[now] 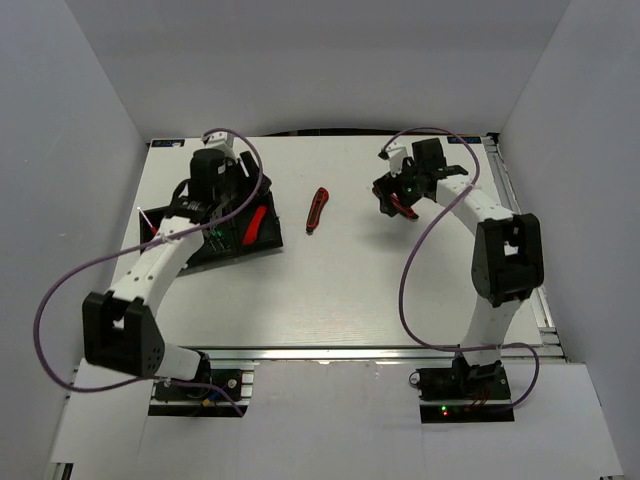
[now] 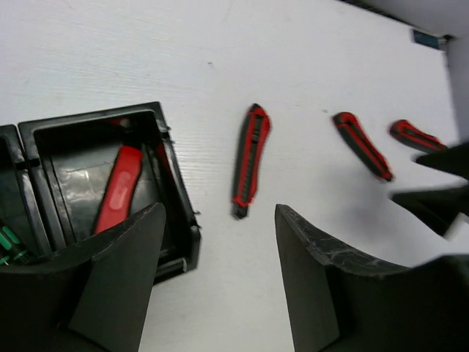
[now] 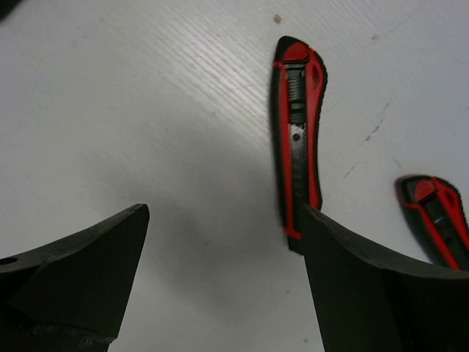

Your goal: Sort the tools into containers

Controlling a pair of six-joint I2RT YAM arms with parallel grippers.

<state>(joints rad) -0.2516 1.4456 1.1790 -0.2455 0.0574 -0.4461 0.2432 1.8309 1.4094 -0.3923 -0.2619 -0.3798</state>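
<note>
My right gripper needs to go down and to the right in the wrist view next, onto the red-and-black cutter, as one finger still covers its near end.
The black three-compartment tray stands at the left. One compartment holds a red-and-black cutter, and a green-handled screwdriver shows in the adjoining one. My left gripper hovers over the tray, open and empty. A cutter lies on the table mid-way, also in the left wrist view. Two more cutters lie to the right. My right gripper is open just above them. Its right finger covers the near end of one cutter. The other cutter lies beside it.
White walls enclose the table on the left, back and right. Purple cables loop from both arms. A red-handled screwdriver with a thin rod shows at the tray's left edge.
</note>
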